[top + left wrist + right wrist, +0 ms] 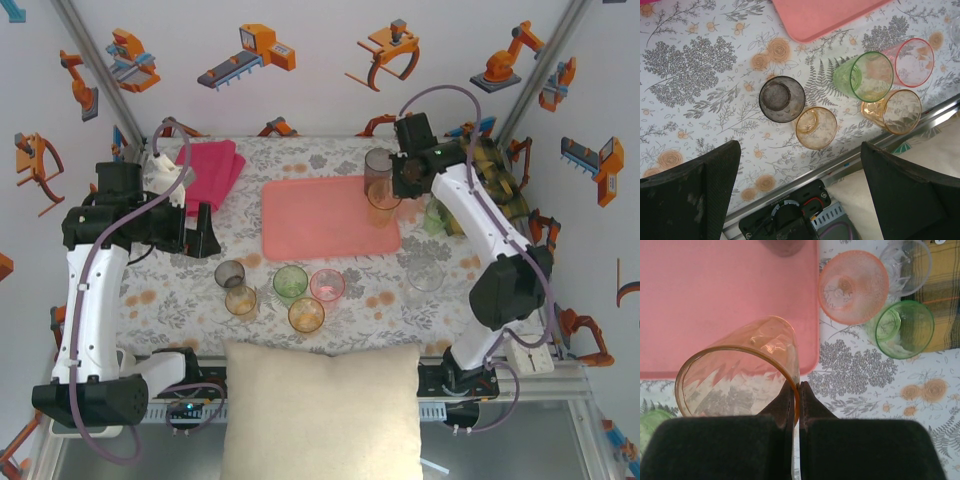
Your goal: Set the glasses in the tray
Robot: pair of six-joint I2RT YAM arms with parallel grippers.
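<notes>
The right gripper lowers the amber glass next and stands it below on the bare bottom of the tray before the smoky glass, to release the amber glass's rim.
My right gripper (796, 389) is shut on the rim of an amber glass (740, 367), which hangs tilted over the right edge of the salmon-pink tray (715, 295). From above, the right gripper (392, 188) and its amber glass (383, 203) are at the tray's (320, 220) right side. A smoky glass (378, 163) stands at the tray's far right corner. My left gripper (800, 195) is open and holds nothing, above the table's left part, left of the tray. Before it stand a grey glass (782, 99), an amber glass (816, 127), a green glass (865, 76), a pink glass (910, 62) and another amber glass (895, 111).
Right of the tray stand a pink glass (854, 286), a green glass (904, 329) and a clear glass (905, 267), beside a yellow plaid cloth (940, 295). Another clear glass (425, 272) stands front right. A magenta towel (212, 172) lies back left, a cream pillow (320, 400) in front.
</notes>
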